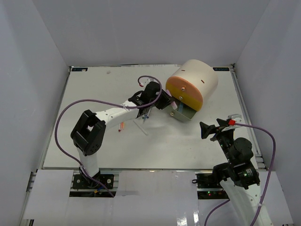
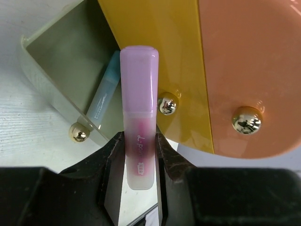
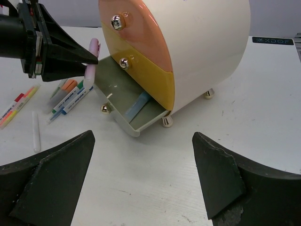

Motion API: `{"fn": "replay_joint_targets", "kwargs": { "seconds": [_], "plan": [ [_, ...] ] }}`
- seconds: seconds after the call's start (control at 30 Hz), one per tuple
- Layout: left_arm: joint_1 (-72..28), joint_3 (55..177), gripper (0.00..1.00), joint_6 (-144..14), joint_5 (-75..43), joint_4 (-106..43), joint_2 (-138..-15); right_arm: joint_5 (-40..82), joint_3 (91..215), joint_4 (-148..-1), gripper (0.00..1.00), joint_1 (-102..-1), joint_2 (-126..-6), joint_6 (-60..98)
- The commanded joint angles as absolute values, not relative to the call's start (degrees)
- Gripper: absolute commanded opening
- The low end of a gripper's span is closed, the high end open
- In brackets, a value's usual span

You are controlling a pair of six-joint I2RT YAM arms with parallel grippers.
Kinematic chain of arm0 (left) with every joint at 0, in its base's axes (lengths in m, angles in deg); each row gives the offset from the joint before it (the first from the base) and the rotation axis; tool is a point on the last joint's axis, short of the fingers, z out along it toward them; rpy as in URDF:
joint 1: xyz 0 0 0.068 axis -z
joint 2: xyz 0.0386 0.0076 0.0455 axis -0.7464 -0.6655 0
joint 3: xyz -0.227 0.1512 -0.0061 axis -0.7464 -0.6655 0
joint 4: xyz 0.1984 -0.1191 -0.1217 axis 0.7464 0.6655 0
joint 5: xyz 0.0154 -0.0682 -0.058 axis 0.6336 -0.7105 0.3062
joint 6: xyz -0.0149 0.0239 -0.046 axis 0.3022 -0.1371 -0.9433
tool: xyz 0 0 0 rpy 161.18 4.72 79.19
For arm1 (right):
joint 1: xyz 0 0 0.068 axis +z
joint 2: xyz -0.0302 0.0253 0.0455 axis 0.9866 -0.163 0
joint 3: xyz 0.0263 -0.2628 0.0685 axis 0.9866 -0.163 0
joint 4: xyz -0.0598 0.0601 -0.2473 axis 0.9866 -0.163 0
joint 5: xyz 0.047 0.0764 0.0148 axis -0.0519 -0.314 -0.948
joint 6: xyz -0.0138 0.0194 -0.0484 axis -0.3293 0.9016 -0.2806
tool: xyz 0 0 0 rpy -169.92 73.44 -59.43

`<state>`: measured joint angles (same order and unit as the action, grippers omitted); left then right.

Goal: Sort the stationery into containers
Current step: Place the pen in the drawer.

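Note:
The left gripper lowers toward the drawer's bottom next and releases the purple-capped marker, since the grey drawer (image 2: 51, 70) stands open with a light-blue marker already inside.
My left gripper (image 2: 139, 141) is shut on a purple-capped marker (image 2: 138, 94), which points up over the pulled-out grey drawer (image 2: 51, 70). In the right wrist view this marker (image 3: 92, 56) hangs at the drawer's (image 3: 117, 89) left rim. A light-blue marker (image 2: 104, 94) lies inside the drawer. Above it the yellow drawer (image 2: 155, 47) and the orange-pink drawer (image 2: 254, 61) are closed in the cream organiser (image 1: 197, 77). My right gripper (image 1: 217, 126) is open and holds nothing, on the organiser's right and nearer side.
Loose stationery lies on the table left of the drawer: several markers (image 3: 70, 96), a yellow-and-red pen (image 3: 16, 106) and a thin white stick (image 3: 35, 132). An orange pen (image 1: 121, 126) lies beside the left arm. White walls enclose the table.

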<state>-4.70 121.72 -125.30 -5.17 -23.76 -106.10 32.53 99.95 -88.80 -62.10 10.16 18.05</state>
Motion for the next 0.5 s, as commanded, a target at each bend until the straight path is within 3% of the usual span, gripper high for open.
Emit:
{"fn": "replay_joint_targets", "kwargs": {
  "seconds": [0.0, 0.27, 0.47],
  "plan": [
    [-3.37, 120.93, 0.31, -130.66, 0.01, -27.80, -106.01, 33.34, 99.53, -86.17, 0.91, -61.81, 11.08, 18.75],
    [-2.31, 121.46, 0.37, -132.50, 3.26, -29.03, -108.47, 33.25, 99.62, -86.26, 0.91, -61.72, 11.35, 18.75],
    [-1.87, 122.43, 0.49, -132.59, 3.00, -29.04, -109.97, 33.34, 99.62, -86.17, 0.91, -61.81, 11.61, 18.75]
  ]
}}
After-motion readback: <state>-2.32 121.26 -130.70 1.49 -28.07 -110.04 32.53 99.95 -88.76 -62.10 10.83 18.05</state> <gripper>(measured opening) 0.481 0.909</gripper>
